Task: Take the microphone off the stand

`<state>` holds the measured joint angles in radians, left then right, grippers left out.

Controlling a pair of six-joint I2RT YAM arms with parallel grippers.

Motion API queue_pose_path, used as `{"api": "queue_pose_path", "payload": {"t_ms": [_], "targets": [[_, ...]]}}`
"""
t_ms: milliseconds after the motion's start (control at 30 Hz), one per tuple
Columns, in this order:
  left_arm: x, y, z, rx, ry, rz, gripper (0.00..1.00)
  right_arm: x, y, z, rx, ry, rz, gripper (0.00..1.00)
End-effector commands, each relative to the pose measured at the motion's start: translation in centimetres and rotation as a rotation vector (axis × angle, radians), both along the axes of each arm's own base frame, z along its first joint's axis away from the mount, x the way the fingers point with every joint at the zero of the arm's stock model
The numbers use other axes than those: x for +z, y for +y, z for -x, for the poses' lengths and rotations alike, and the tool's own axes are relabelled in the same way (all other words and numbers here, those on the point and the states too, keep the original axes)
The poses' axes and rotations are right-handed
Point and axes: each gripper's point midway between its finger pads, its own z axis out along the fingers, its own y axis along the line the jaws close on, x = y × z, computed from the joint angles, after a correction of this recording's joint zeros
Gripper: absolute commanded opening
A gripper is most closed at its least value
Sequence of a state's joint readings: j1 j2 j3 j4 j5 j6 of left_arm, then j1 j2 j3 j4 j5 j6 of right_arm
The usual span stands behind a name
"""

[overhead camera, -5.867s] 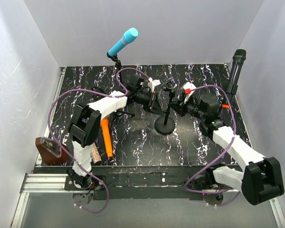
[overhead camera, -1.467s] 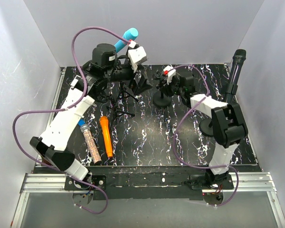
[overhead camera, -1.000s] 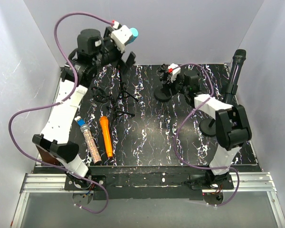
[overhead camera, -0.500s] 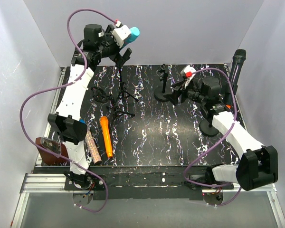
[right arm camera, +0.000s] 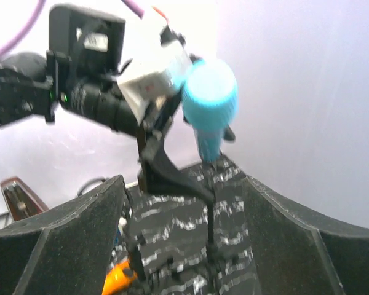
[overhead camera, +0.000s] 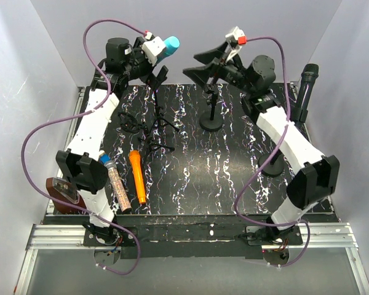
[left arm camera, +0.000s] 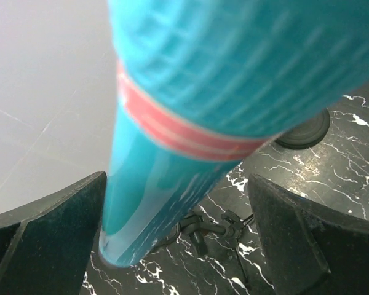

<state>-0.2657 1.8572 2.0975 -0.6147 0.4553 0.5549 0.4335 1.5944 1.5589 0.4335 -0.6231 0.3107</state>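
The teal microphone's head lies to my right gripper's left in the top view, so that gripper should move across next and close its fingers around it.
The teal microphone (overhead camera: 170,45) with a red band sits tilted in the clip of the black tripod stand (overhead camera: 156,117) at the back left. My left gripper (overhead camera: 157,72) is open and straddles the microphone body (left arm camera: 172,153); the left finger (left arm camera: 43,227) is close beside it and the right finger (left arm camera: 307,239) stands apart. My right gripper (overhead camera: 195,65) is open and empty, raised high at the back centre, facing the microphone head (right arm camera: 210,98) and the stand's pole (right arm camera: 210,215).
A small empty stand (overhead camera: 213,114) stands at the back centre. A black microphone (overhead camera: 307,83) leans at the right wall above a round base (overhead camera: 270,165). An orange tool (overhead camera: 137,178), a blue-capped tube (overhead camera: 114,181) and a brown object (overhead camera: 61,190) lie front left.
The right arm has lifted away from the small stand and swung up toward the back, its jaws now wide open. The left gripper has settled around the teal microphone and opened wide.
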Motion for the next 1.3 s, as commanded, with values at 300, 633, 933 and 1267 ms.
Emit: {"api": "queue_pose_path", "payload": {"t_ms": [300, 633, 933, 1267], "targets": [[6.9, 3.4, 5.3, 0.128, -0.079, 0.146, 0.98, 6.9, 6.1, -1.6, -0.008, -0.106, -0.192, 0.85], [6.2, 4.8, 6.9, 0.155, -0.04, 0.138, 0.98, 6.3, 8.4, -4.4, -0.072, -0.096, -0.211, 0.83], [4.5, 3.4, 5.0, 0.064, -0.039, 0.219, 0.93, 7.4, 8.4, -3.6, -0.05, -0.202, -0.2, 0.4], [0.3, 2.2, 0.0, 0.07, -0.046, 0.272, 0.74, 6.7, 8.3, -3.3, -0.041, -0.195, -0.181, 0.15]]}}
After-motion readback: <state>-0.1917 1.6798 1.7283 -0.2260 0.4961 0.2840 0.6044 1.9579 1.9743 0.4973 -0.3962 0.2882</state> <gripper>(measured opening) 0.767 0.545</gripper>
